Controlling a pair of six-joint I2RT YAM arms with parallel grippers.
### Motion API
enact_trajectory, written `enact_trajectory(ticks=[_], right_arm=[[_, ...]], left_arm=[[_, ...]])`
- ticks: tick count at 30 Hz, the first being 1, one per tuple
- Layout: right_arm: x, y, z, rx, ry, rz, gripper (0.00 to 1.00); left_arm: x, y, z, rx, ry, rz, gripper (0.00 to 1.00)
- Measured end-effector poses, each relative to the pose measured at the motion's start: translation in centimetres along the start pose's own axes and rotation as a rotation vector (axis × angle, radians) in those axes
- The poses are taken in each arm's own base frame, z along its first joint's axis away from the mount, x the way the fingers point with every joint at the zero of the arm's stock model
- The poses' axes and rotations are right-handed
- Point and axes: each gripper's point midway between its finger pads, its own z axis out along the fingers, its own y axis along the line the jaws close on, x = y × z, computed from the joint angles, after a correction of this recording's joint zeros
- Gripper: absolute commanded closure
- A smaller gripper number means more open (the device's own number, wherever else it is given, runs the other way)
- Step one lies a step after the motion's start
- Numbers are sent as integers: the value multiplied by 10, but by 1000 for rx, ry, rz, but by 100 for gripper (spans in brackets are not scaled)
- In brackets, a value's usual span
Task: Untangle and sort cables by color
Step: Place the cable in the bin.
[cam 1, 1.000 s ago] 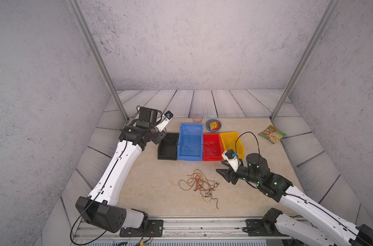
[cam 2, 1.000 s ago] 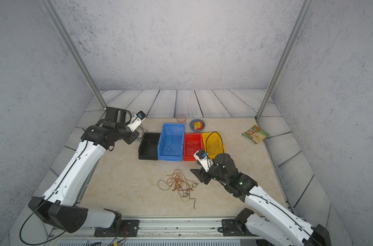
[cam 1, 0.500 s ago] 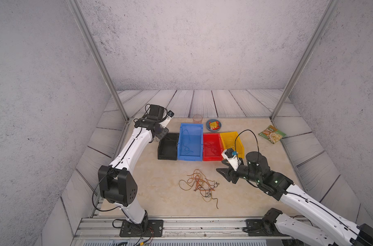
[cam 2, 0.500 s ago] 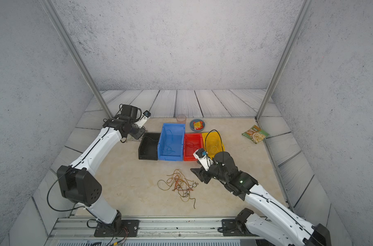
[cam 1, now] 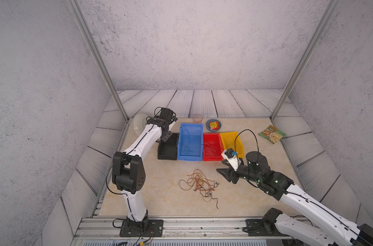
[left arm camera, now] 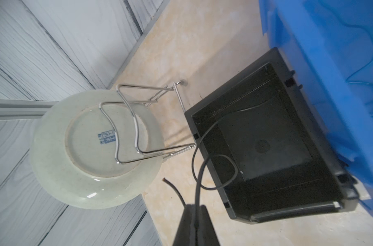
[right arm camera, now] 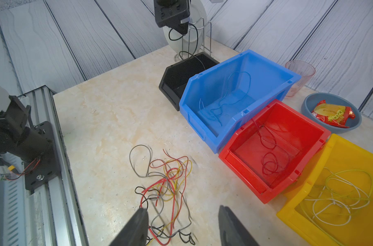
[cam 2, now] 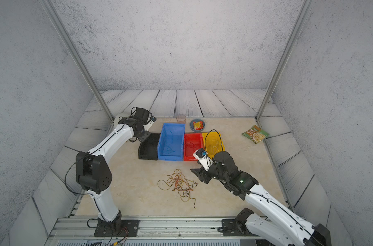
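Next, my left gripper comes down toward the blue bin [cam 1: 190, 142], with the black cable's end hanging outside the black bin's rim. Then it releases over the black bin's bottom, which lies below it.
A tangle of red, yellow, grey and black cables [cam 1: 200, 184] [right arm camera: 166, 187] lies on the beige tabletop in front of the bins. My right gripper [cam 1: 223, 172] [right arm camera: 182, 209] hovers open over the tangle's right edge, with nothing between its fingers. My left gripper [cam 1: 167, 136] [left arm camera: 195, 207] is shut on a black cable [left arm camera: 197, 191]. It holds the cable above the far left corner of the black bin [cam 1: 167, 147], and the strand loops down over the rim into that bin. The blue bin [cam 1: 190, 142], red bin [cam 1: 212, 147] and yellow bin [cam 1: 232, 140] hold cables of matching color.
A pale plate [cam 1: 138, 125] [left arm camera: 74, 170] stands in a wire rack just left of the black bin, close to my left gripper. Behind the bins are a clear cup [cam 1: 197, 118] and a grey bowl [cam 1: 213, 125] with a snack packet. A noodle packet [cam 1: 272, 134] lies far right.
My left arm has swung its elbow up and inward, while its gripper came down toward the black bin's far corner with the black cable. The right arm has not moved.
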Motion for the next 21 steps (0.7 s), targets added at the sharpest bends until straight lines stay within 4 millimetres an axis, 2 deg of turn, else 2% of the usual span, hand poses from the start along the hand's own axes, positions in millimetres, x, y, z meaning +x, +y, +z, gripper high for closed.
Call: enact_trajectory(ticks=[3, 6, 13, 16, 19, 21], right_arm=[[0, 0, 1, -1, 3, 0, 43], [1, 0, 1, -1, 8, 0, 43], [5, 0, 0, -2, 23, 4, 43], [5, 1, -1, -2, 25, 5, 43], [7, 1, -1, -3, 32, 10, 43], [8, 1, -1, -3, 41, 15, 43]], left_arm=[[-7, -12, -2, 22, -15, -1, 100], [-10, -27, 5, 67, -16, -11, 100], [0, -61, 32, 180, 20, -35, 100], [1, -67, 40, 197, 21, -39, 100], [3, -71, 46, 206, 27, -38, 79], [4, -73, 48, 213, 29, -40, 69]])
